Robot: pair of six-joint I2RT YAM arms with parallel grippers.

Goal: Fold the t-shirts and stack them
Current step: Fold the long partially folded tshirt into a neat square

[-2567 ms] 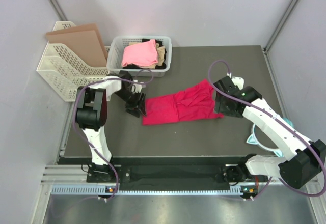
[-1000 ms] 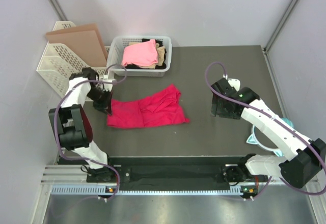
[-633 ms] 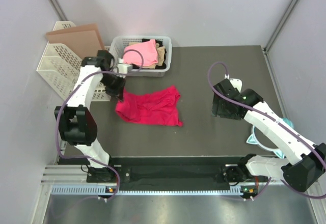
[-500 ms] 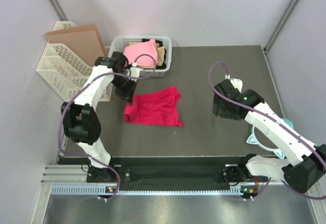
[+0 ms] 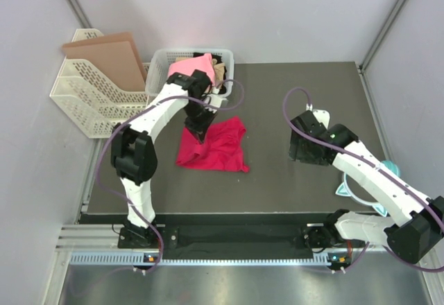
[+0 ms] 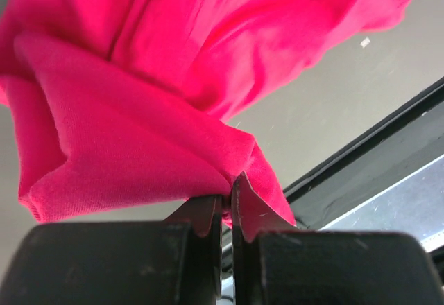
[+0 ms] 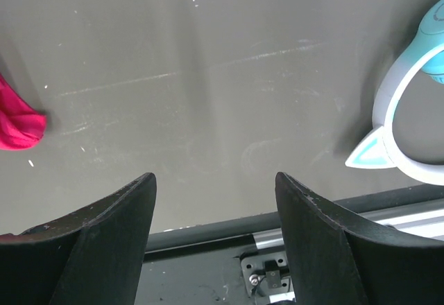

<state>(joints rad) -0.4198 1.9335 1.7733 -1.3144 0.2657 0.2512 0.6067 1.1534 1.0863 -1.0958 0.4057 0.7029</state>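
Observation:
My left gripper moves over the t-shirt's opposite side [image 5: 236, 143] next and releases the fold there, since that side lies to the gripper's right in the top view.
The crimson-magenta t-shirt [image 5: 216, 149] lies bunched on the dark table just in front of the basket. My left gripper [image 5: 198, 123] is shut on its raised left edge and holds that edge over the rest of the cloth. In the left wrist view the left gripper [image 6: 227, 198] pinches a fold, and the t-shirt [image 6: 173, 69] hangs away above the table. A light pink t-shirt [image 5: 195, 67] and a tan one [image 5: 220, 74] lie in the basket. My right gripper [image 5: 305, 150] hovers open over bare table to the right. The right gripper [image 7: 215, 201] holds nothing, and the crimson hem [image 7: 17, 123] shows at far left.
The white mesh basket [image 5: 182, 50] stands at the back, just behind my left arm. A white file rack [image 5: 83, 100] with brown board stands at the far left. A blue and white ring-shaped object [image 5: 359, 188] lies at the table's right edge, the same object [image 7: 409, 121] near my right gripper.
My left gripper has swung right from the left side, carrying the crimson t-shirt's left edge over the cloth, which is now narrower. The right arm has hardly moved.

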